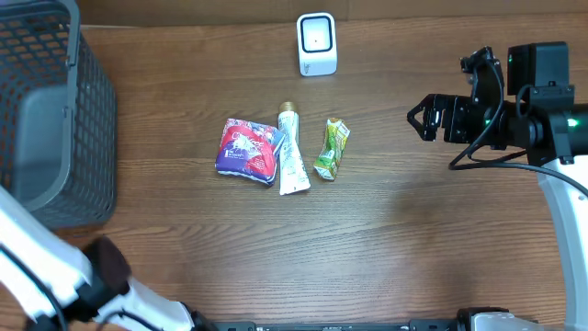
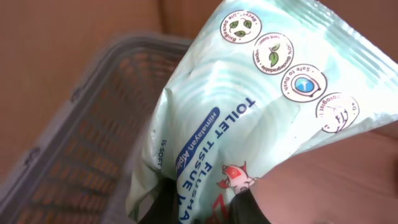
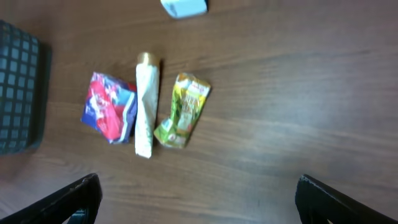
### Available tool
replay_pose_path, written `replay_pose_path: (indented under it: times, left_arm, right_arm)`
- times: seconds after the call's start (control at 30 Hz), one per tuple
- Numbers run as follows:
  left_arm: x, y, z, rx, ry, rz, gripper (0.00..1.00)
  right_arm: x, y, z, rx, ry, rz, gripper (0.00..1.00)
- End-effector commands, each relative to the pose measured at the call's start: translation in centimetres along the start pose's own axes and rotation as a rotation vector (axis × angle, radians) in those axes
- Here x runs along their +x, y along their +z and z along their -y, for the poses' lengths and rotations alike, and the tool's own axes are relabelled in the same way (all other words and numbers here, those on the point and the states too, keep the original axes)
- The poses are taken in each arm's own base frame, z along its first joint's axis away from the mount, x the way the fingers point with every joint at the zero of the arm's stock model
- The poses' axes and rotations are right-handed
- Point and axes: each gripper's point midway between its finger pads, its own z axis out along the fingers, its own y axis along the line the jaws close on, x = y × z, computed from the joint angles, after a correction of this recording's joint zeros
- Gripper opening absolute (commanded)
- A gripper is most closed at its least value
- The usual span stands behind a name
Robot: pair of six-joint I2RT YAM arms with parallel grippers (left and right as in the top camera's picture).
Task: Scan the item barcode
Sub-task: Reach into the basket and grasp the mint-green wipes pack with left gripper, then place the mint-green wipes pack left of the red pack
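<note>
My left gripper should swing across next, then lower and release the pack, since bare tabletop is below by the red-blue packet, to its left in the overhead view.
In the left wrist view my left gripper (image 2: 208,208) is shut on a pale green pack of flushable toilet tissue (image 2: 261,106), which fills most of that view, printed side toward the camera. No barcode shows on that side. The white scanner (image 1: 317,43) stands at the table's far edge, and the right wrist view catches it as the scanner (image 3: 184,7) at the top. My right gripper (image 1: 424,117) hovers open to the right of the table's middle, with nothing between its fingers (image 3: 74,196).
A dark mesh basket (image 1: 50,110) stands at the far left, seen behind the pack as the basket (image 2: 74,143). A red-blue packet (image 1: 248,150), a white tube (image 1: 291,152) and a green pouch (image 1: 332,149) lie in a row mid-table. My left arm (image 1: 55,271) crosses the bottom left corner.
</note>
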Motion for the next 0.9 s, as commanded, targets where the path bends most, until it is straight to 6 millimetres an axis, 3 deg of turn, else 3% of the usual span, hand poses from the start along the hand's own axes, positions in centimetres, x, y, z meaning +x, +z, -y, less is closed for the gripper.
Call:
replay_pose_path:
  times: [0.0,0.1,0.13,0.23,0.33,0.43,0.67,0.87]
  left_arm:
    - [1.8,-1.2,5.7,0.149,-0.049,-0.072,0.04]
    - [3.7,-1.4,9.8,0.220,0.011,-0.149,0.04]
    - [5.8,-0.9,12.1,0.231,0.033,-0.239,0.04]
    - [8.9,0.7,15.3,0.222,0.075,-0.365,0.04]
    - [11.9,3.0,17.1,0.158,0.126,-0.458,0.05]
    - [16.7,6.8,19.5,0.130,0.180,-0.575,0.05]
    - [26.8,14.7,19.8,0.100,0.194,-0.706,0.04]
    - [32.3,19.3,19.6,0.118,0.212,-0.658,0.04]
  right_arm:
    - [-1.3,-0.6,-0.8,-0.019,-0.024,0.051,1.00]
    - [-1.6,-0.8,-0.5,-0.015,-0.020,0.062,1.00]
    - [-1.7,-0.9,0.0,-0.006,-0.007,0.067,1.00]
    - [-2.1,-1.6,1.9,0.024,0.038,0.086,1.00]
    - [-2.5,-2.2,3.6,0.051,0.077,0.107,1.00]
    - [-2.8,-2.8,5.0,0.073,0.105,0.126,1.00]
    - [-2.5,-2.8,5.6,0.106,0.096,0.118,1.00]
    - [-2.3,-2.8,5.6,0.105,0.100,0.110,1.00]
